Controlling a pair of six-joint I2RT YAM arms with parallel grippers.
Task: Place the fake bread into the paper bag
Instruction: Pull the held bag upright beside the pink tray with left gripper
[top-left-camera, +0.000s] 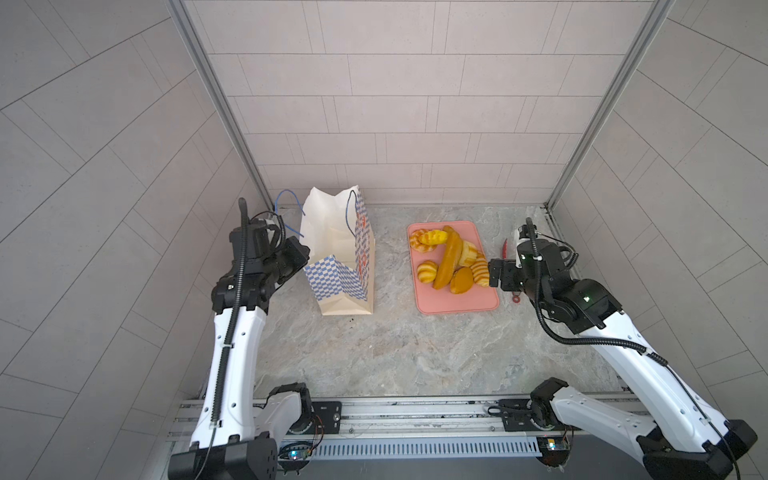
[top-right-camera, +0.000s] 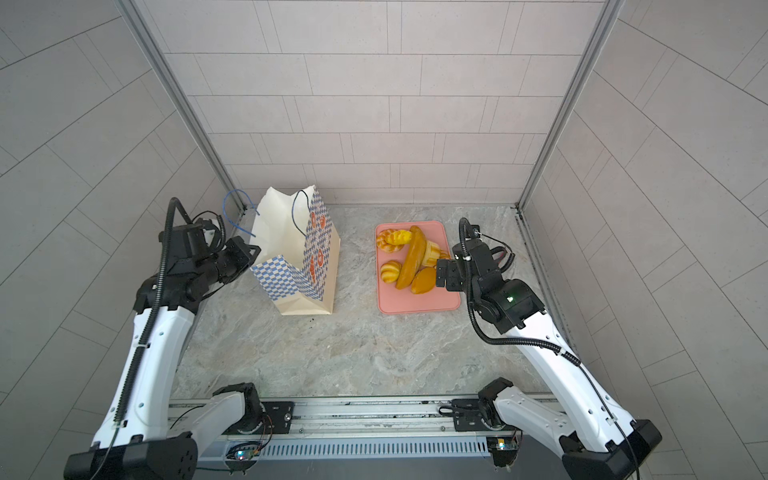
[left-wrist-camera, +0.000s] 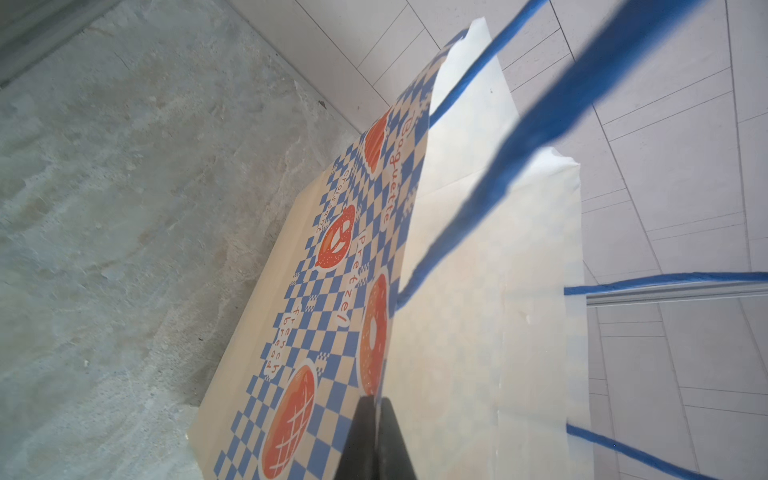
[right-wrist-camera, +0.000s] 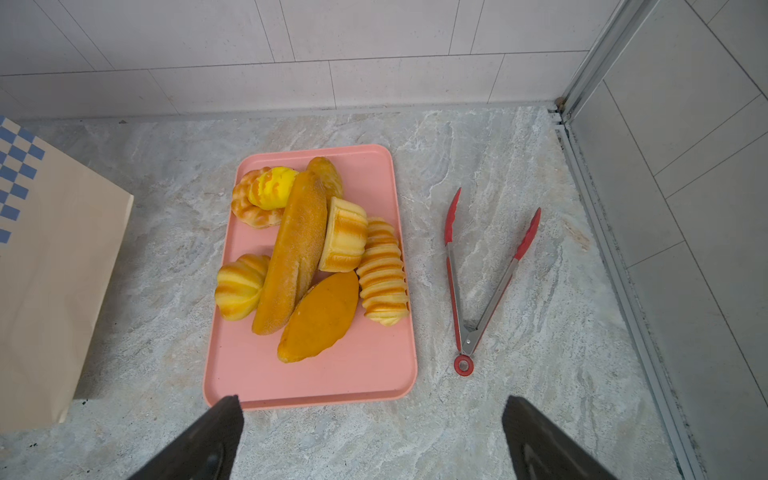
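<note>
There is bare stone (top-left-camera: 394, 278) beside the tray, past the bag from my left gripper. My left gripper needs to move toward the tray (top-left-camera: 457, 301) and slightly back, then let go of the bag's rim.
The paper bag (top-left-camera: 340, 270) (top-right-camera: 297, 270) stands upright on the stone table with its mouth open upward. My left gripper (top-left-camera: 305, 253) (top-right-camera: 254, 251) is shut on the bag's left rim; in the left wrist view the black jaws (left-wrist-camera: 376, 401) pinch the paper edge of the bag (left-wrist-camera: 332, 291). The fake bread (top-left-camera: 451, 257) (top-right-camera: 413, 257) (right-wrist-camera: 297, 249) is several yellow-orange pieces heaped on a pink tray (top-left-camera: 457, 301) (right-wrist-camera: 332, 378), a long baguette across the middle. My right gripper (top-left-camera: 492, 272) (top-right-camera: 440, 272) (right-wrist-camera: 372, 401) hangs open and empty over the tray's right near side.
Red-tipped metal tongs (right-wrist-camera: 451, 270) (top-left-camera: 504, 248) lie spread on the table right of the tray, partly under my right arm. The bag's blue cord handles (top-left-camera: 286, 199) (left-wrist-camera: 540, 124) loop above its rim. Tiled walls close the back and both sides.
</note>
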